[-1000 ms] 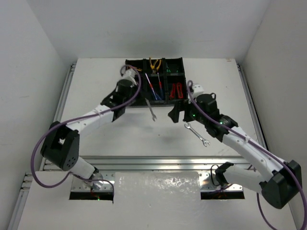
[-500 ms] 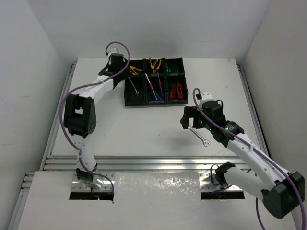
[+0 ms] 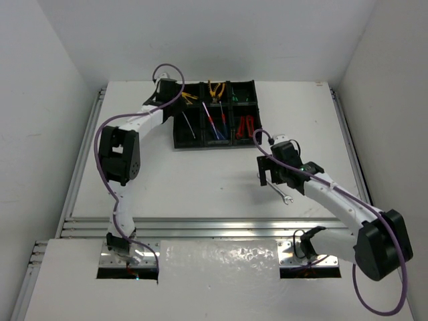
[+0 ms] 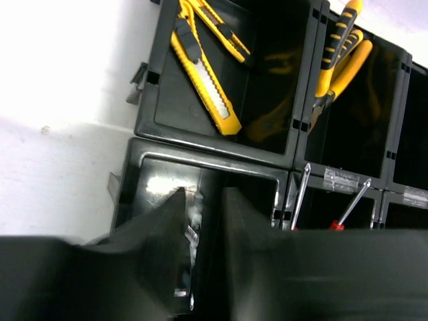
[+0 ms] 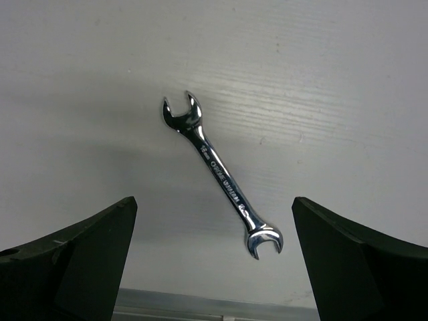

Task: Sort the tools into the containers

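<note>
The wrench's shank [image 3: 275,188] [image 5: 225,178] lies below my right gripper with clear tabletop on both sides. My right gripper lowers its open fingers astride the shank next and closes.
The black six-compartment tray [image 3: 214,144] stands at the back of the table. My left gripper [image 3: 177,107] hangs over its near-left compartment, open by a narrow gap [image 4: 204,194]. A silver wrench [image 3: 189,125] lies in that compartment and shows along the left finger's inner edge [image 4: 187,234]. A second silver wrench [image 3: 278,190] lies flat on the white table. My right gripper [image 3: 269,175] hovers just above it, wide open, and the wrench [image 5: 221,175] sits between the fingers without touching them.
Yellow utility knives [image 4: 204,73] fill the far-left compartment and yellow pliers [image 3: 215,89] the far-middle one. Blue and red screwdrivers [image 3: 215,124] and red cutters [image 3: 246,126] lie in the near row. Small green tools [image 3: 237,98] are at the far right.
My left arm swung up to the tray's left side. The wrench from in front of the tray now lies in the near-left compartment, and the jaws have parted. My right gripper moved over the table wrench.
</note>
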Controlling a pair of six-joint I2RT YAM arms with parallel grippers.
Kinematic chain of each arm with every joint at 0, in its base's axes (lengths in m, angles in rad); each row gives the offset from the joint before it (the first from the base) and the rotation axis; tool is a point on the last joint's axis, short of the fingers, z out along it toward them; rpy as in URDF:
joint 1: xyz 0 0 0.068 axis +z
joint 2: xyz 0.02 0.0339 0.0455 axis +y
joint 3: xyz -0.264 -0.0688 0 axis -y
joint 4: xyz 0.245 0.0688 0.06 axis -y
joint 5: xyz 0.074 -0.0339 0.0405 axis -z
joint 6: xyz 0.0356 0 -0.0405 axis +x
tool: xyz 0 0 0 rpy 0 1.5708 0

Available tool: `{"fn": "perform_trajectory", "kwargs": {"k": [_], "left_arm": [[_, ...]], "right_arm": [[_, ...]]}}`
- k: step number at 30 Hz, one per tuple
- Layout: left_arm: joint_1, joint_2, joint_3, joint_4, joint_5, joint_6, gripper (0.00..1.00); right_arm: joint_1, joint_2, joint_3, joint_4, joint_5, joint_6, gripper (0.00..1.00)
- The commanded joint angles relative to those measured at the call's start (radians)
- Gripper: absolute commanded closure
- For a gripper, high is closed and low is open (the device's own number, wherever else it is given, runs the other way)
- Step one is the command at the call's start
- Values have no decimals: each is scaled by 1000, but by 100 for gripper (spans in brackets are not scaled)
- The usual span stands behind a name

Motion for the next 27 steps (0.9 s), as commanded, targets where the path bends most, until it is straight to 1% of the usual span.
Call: {"fn": "perform_trajectory", "kwargs": {"k": [1,3,4,6,7,9,10,13,14,15,16,17,19,21,23,24,25,26,27], "left_arm": [[-1,-23,-25,66,42,-15,68],[-1,-52,-47,70,45,-18,59],[-1,-66,-76,78,43,-18,54],[0,-123,-106,81,27,-16,46],[0,-147,-143,84,23,-18,38],[0,-227,-179,89,13,-15,30],[-1,-259,-217,90,11,-15,24],[0,-430,-300,96,17,-7,17],[-1,-468,-323,98,20,-6,16],[-1,-503,-375,101,22,-4,14],[-1,-576,-401,125,28,-7,14],[-1,-613,-453,150,42,-13,13],[-1,-700,-496,162,62,-21,13],[-9,-750,-540,170,89,-27,13],[-20,-813,-564,172,114,-30,13],[-29,-851,-593,181,117,-29,13],[-37,-870,-605,182,117,-27,13],[-52,-887,-622,184,146,-27,13],[-58,-902,-659,226,170,-21,12]], "right_arm": [[-7,8,44,5,21,-42,1],[-27,34,55,-9,6,-81,1],[-33,80,61,-20,1,-98,1],[-41,134,88,-38,-13,-132,1],[-46,160,98,-44,-34,-146,1],[-73,229,124,-46,-65,-170,2],[-85,250,133,-49,-121,-177,3],[-127,344,170,-64,-192,-189,9],[-138,361,173,-73,-203,-190,12],[-139,375,176,-81,-212,-194,17],[-141,387,181,-86,-238,-198,19],[-139,411,181,-93,-249,-197,26],[-141,435,178,-95,-280,-194,32],[-141,482,177,-104,-284,-192,40],[-139,551,184,-116,-265,-192,45],[-141,577,194,-119,-265,-192,53],[-139,602,207,-122,-265,-192,57],[-136,623,217,-130,-266,-186,60],[-132,651,226,-132,-274,-184,65]]}}
